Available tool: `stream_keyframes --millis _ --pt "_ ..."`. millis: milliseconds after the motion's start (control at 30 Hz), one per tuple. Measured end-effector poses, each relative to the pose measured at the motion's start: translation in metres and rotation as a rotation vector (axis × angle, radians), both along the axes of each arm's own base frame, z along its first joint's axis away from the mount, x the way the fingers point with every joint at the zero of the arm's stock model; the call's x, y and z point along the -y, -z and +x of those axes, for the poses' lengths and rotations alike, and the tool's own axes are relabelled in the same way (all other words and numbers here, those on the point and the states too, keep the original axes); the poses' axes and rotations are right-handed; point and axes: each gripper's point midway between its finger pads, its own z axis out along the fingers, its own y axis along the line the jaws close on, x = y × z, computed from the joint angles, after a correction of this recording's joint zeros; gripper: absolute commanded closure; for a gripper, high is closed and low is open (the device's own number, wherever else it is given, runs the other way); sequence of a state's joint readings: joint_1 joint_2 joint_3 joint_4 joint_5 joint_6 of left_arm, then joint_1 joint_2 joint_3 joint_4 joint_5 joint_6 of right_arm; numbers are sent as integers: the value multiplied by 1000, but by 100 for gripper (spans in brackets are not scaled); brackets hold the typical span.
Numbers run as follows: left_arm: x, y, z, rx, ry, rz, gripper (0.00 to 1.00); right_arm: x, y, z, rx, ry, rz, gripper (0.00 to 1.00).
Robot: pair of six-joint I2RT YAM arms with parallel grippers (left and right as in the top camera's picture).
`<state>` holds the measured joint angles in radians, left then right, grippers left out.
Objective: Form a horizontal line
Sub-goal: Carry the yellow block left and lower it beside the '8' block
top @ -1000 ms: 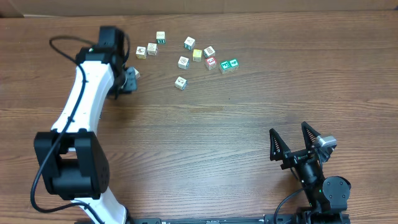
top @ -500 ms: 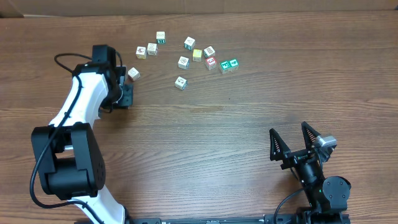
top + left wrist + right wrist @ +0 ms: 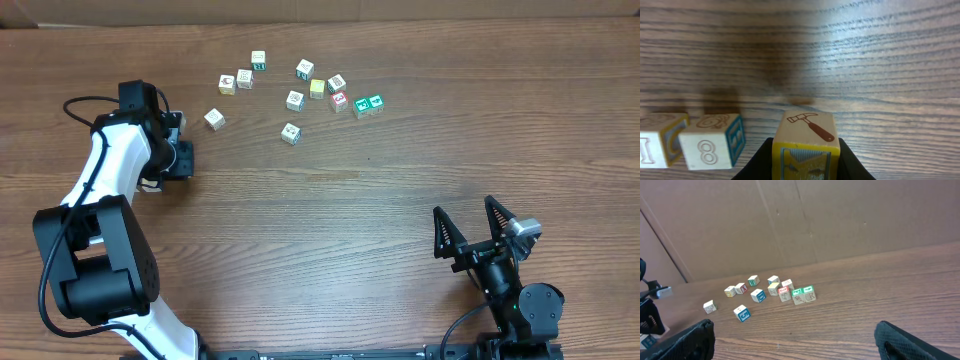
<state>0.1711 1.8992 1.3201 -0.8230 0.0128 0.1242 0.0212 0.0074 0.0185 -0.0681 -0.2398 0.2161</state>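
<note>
The cube in my left gripper has a gap to the nearer whitish cube. My left gripper should next lower the held cube and shift toward that whitish cube's blue side [image 3: 735, 138].
My left gripper [image 3: 172, 160] [image 3: 806, 167] is at the table's left side, shut on a wooden cube [image 3: 806, 145] with a hammer picture on top and a yellow face. In the left wrist view a whitish cube with an 8 [image 3: 712, 146] and another whitish cube [image 3: 657, 145] sit side by side just left of it. In the overhead view the arm hides most of these cubes. My right gripper [image 3: 478, 225] [image 3: 795, 336] is open and empty at the front right.
Several loose cubes lie at the back middle: a whitish one [image 3: 214, 118] nearest my left gripper, a yellow one [image 3: 317, 88], a red one [image 3: 339, 100] and two green ones [image 3: 368, 104]. They also show in the right wrist view [image 3: 773, 288].
My left arm has swung left and toward the front, away from the loose cubes, uncovering the whitish cube beside it. The right arm has not moved.
</note>
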Motion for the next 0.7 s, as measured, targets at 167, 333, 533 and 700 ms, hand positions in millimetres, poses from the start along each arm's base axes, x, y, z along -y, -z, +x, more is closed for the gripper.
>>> stream_keyframes --millis 167,333,533,700 --pt "2 12 -13 -36 10 -2 86 0 0 0 0 0 0 0" --pt "-4 15 -16 -46 5 31 85 0 0 0 0 0 0 0" --pt "-11 14 -17 -50 -2 60 84 0 0 0 0 0 0 0" --pt "-21 14 -17 -47 -16 71 83 0 0 0 0 0 0 0"
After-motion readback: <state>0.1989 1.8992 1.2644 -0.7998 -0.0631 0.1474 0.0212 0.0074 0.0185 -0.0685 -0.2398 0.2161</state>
